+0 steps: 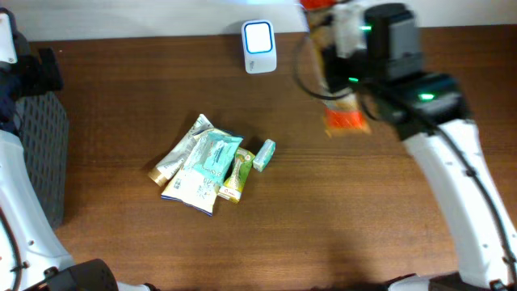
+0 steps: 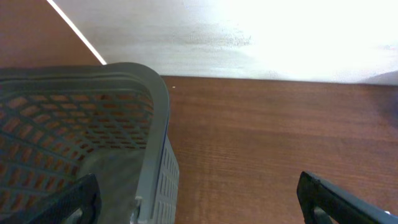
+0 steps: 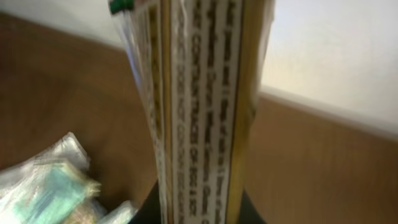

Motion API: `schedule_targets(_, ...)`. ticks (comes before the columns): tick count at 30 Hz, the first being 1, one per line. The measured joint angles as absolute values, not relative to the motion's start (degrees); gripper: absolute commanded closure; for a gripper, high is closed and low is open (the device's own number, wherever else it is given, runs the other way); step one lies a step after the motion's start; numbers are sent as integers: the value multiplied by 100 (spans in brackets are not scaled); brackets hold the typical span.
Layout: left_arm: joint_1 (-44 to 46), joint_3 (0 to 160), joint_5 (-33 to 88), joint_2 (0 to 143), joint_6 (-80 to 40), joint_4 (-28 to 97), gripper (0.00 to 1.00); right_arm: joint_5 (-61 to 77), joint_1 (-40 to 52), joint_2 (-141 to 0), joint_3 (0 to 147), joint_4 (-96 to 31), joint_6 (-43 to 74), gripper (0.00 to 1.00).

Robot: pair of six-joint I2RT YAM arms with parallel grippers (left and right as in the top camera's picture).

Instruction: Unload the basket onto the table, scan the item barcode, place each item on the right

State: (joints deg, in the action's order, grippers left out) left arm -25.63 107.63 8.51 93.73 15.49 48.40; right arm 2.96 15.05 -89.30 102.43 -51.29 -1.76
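My right gripper will next go down and to the right in the overhead view, away from the scanner (image 1: 258, 36), and let go of the orange packet on bare tabletop clear of the pile.
In the right wrist view a clear-edged packet (image 3: 199, 106) with lines of small print and a yellow border stands upright through the middle of the frame. My right gripper (image 3: 198, 214) is shut on its middle. From overhead the same item shows as an orange packet (image 1: 347, 120) hanging under the right arm, off the table, to the right of the white scanner (image 1: 258, 36) at the back edge. My left gripper (image 2: 199, 208) is open and holds nothing. It hovers at the rim of the grey basket (image 2: 155, 124), one finger on each side.
A pile of several packets (image 1: 210, 162) lies mid-table, with a small teal box (image 1: 264, 154) at its right side. The grey mesh basket (image 1: 40, 153) stands at the left edge. A white wall runs behind the table.
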Motion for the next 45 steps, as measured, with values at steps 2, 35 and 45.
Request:
schedule_targets(2,-2563,10763,854,9373,1549,4836,1,919,707,-8986,10138,-6420,187,96)
schedule_targets(35,-2563,10763,854,9373,1549,4838,1,1520,-2123,-9223,5780,-3201,3411,50)
schedule_targets(45,-2563,10763,854,9373,1549,4838,1,2139,-1492,-9212,7953,-5242,2099,41)
